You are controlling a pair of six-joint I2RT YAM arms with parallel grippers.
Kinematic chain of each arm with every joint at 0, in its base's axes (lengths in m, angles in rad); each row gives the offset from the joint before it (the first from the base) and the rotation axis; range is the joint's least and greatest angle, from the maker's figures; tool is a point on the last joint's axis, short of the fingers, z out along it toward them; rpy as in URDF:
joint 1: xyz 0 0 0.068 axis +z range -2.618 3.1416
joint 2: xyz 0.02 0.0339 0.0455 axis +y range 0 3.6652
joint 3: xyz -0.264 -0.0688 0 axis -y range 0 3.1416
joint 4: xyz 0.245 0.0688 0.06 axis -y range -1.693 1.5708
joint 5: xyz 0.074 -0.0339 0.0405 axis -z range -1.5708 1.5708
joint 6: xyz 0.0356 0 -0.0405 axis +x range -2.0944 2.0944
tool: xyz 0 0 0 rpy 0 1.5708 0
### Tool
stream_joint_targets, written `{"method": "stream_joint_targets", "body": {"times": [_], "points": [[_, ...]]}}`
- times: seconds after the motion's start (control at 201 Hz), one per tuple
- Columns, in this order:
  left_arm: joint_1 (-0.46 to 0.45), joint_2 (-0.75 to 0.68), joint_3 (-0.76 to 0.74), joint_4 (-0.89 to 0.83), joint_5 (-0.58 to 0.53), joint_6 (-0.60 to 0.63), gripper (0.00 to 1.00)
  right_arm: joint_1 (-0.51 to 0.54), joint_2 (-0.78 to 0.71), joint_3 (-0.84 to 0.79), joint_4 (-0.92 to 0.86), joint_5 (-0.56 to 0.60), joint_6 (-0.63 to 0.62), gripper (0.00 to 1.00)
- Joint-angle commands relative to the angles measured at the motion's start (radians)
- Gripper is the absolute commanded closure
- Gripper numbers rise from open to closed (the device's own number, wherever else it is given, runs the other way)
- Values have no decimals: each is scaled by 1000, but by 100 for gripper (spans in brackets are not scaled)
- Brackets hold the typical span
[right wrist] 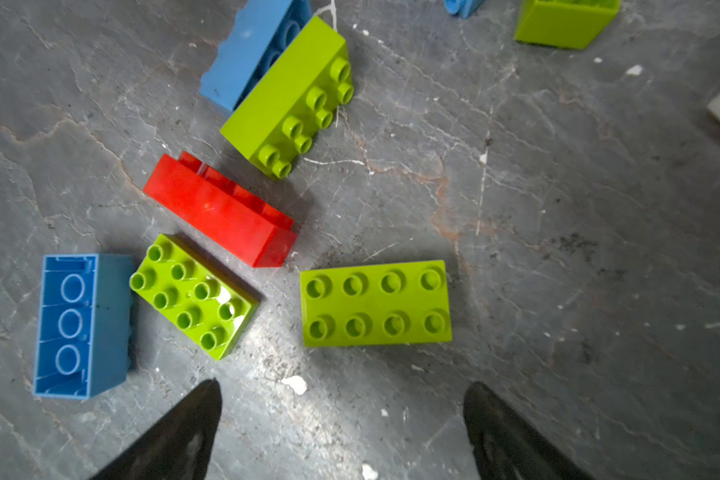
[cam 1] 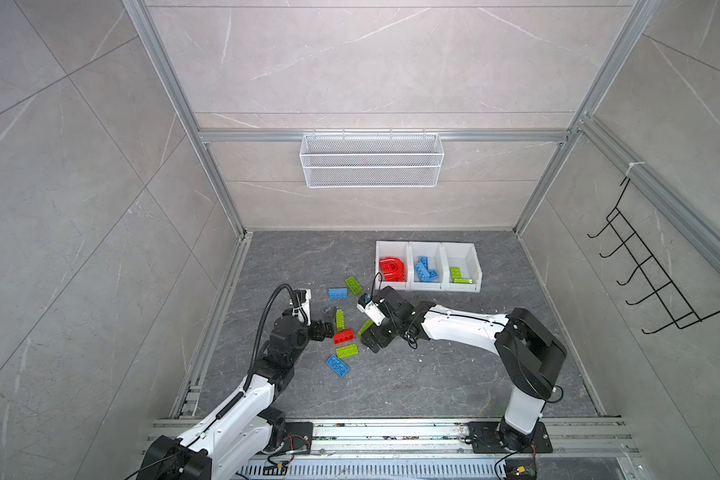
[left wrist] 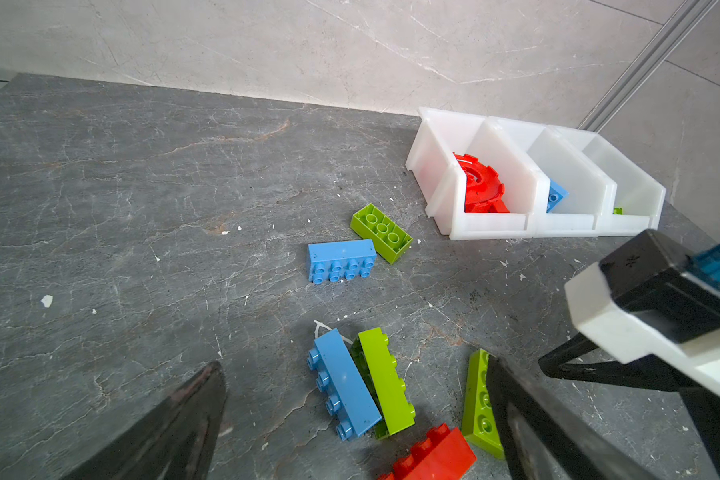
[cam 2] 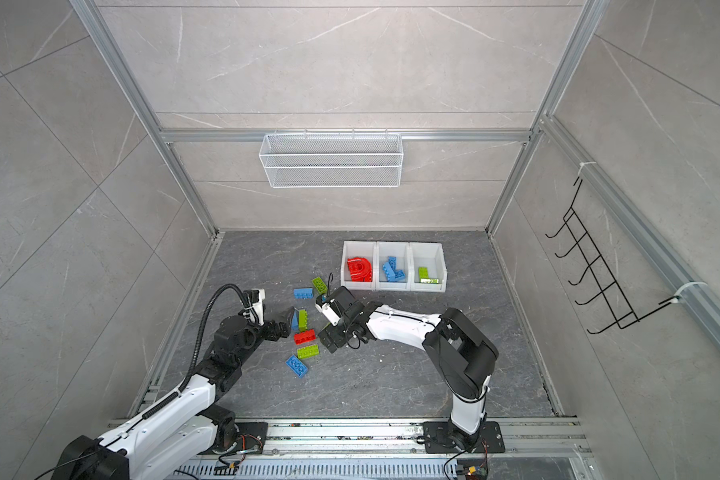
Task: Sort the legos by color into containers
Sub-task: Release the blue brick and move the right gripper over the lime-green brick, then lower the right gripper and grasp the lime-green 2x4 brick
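Note:
The robot's right gripper will next lower outward to straddle the short ends of the flat green brick, since the brick lies below and outward of the gripper's fingers, lengthwise across their gap.
Several loose legos lie mid-floor between my grippers: a red brick point(cam 1: 343, 336), green bricks point(cam 1: 347, 351) and blue bricks point(cam 1: 337, 365). Further back lie another blue brick point(cam 1: 336, 293) and a green one point(cam 1: 353, 285). The containers point(cam 1: 429, 287) stand at the back right and hold red pieces point(cam 1: 391, 269), blue bricks point(cam 1: 425, 269) and green bricks point(cam 1: 458, 275). My left gripper point(left wrist: 354, 365) is open and raised, with a blue brick point(left wrist: 341, 386) and a green brick point(left wrist: 385, 382) side by side below its fingers. My right gripper point(right wrist: 345, 384) is open and empty, just short of a flat green brick point(right wrist: 375, 303).
A white wire mesh basket point(cam 1: 371, 160) hangs on the back wall. A black wire hook rack point(cam 1: 645, 266) is on the right wall. The right wrist camera housing point(left wrist: 657, 307) sits close beside my left gripper. Aluminium rails point(cam 1: 221, 316) edge the floor.

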State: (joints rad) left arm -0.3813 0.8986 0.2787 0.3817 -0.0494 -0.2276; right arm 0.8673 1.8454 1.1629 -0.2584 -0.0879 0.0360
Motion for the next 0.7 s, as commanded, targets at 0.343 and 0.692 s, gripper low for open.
{"method": "stream_joint_targets", "body": {"times": [0.343,0.692], "points": [[4,-17,36,40,4,14,0,10,102,64,-12,68,-34,5],[4,-10,40,39,8,11,0,12,166,103,6,88,-10,16]]}}
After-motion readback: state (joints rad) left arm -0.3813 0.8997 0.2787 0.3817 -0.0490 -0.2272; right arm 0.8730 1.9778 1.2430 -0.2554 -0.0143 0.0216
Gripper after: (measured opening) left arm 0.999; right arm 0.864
